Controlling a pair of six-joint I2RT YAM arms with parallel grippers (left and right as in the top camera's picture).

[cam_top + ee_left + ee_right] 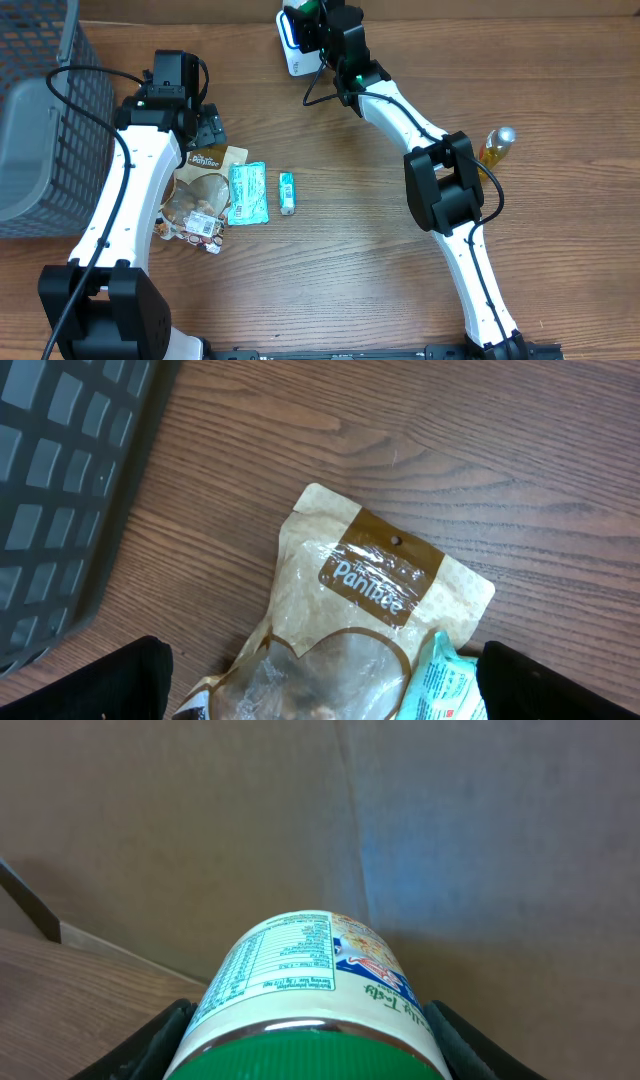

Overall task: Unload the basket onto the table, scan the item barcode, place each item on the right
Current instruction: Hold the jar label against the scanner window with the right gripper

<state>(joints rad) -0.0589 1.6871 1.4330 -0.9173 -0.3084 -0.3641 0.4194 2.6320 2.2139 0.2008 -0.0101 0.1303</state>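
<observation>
I will swing my right gripper back toward the amber bottle next, tip it down and lower it to release the jar (306, 9) on the tabletop beside the bottle. That side of the bottle has open room.
A jar (300, 980) with a green lid and a white printed label sits between the fingers of my right gripper (312, 1045), which is shut on it; the nutrition panel faces up. In the overhead view this gripper (318, 25) holds the jar (306, 9) at the table's far edge, right above a white, blue-edged scanner (292, 52). No barcode shows on the label. My left gripper (205, 130) hangs open over a brown snack pouch (370, 590), its fingers (110, 685) wide apart on either side of the pouch and holding nothing.
A grey basket (40, 120) fills the far left. Beside the pouch (205, 185) lie a teal packet (247, 192) and a small green tube (287, 192). An amber bottle (496, 146) lies at the right. A brown wall rises behind the table.
</observation>
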